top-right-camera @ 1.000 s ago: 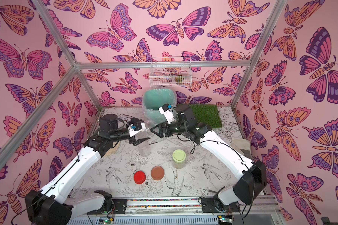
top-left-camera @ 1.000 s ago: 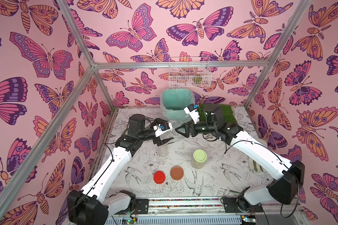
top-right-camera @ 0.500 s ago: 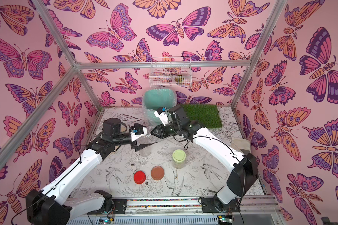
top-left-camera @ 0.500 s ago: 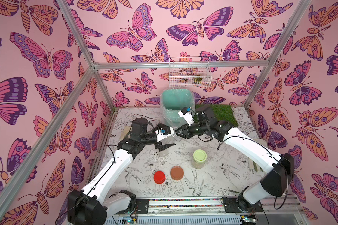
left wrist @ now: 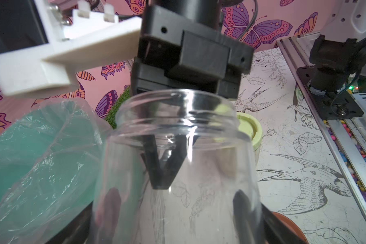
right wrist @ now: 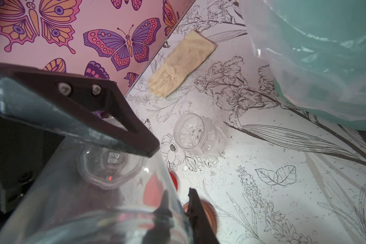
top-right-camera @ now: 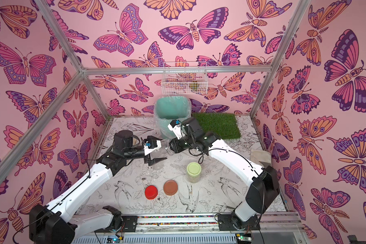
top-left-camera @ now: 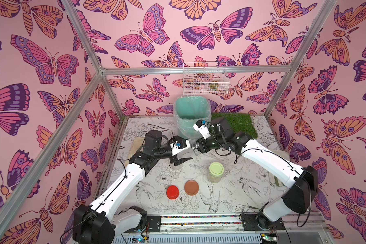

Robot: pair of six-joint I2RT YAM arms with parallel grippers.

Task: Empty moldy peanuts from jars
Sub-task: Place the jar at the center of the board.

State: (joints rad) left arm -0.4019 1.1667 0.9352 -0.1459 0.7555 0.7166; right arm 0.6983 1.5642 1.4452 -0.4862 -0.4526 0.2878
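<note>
My right gripper will next move down and turn to release the sideways jar upright on bare tabletop by the green-lidded jar (top-left-camera: 216, 172), because that spot is below my gripper.
My left gripper (top-left-camera: 183, 160) (left wrist: 178, 211) is shut on a clear, empty, lidless jar (left wrist: 178, 169) (top-left-camera: 193, 145), held on its side above the table near the bin. My right gripper (top-left-camera: 195, 145) (right wrist: 179, 193) is shut on that jar's rim, one finger inside the mouth and one outside the wall. A second empty jar (right wrist: 195, 135) stands open on the table below. A green-lidded jar (top-left-camera: 216, 172) (top-right-camera: 193, 172) stands upright with pale peanuts (top-left-camera: 215, 180) showing through its wall. In both top views, a red lid (top-left-camera: 172, 191) and a brown lid (top-left-camera: 191, 187) lie loose.
The teal bin (top-left-camera: 190, 114) with its clear liner stands at the back, just behind both grippers. A green grass mat (top-left-camera: 239, 124) lies to its right and a wire basket (top-left-camera: 204, 80) hangs on the back wall. A beige cloth (right wrist: 180, 65) lies by the left wall.
My right gripper has come leftward to the mouth of the held jar and closed on its rim. The left gripper keeps its hold on the jar.
</note>
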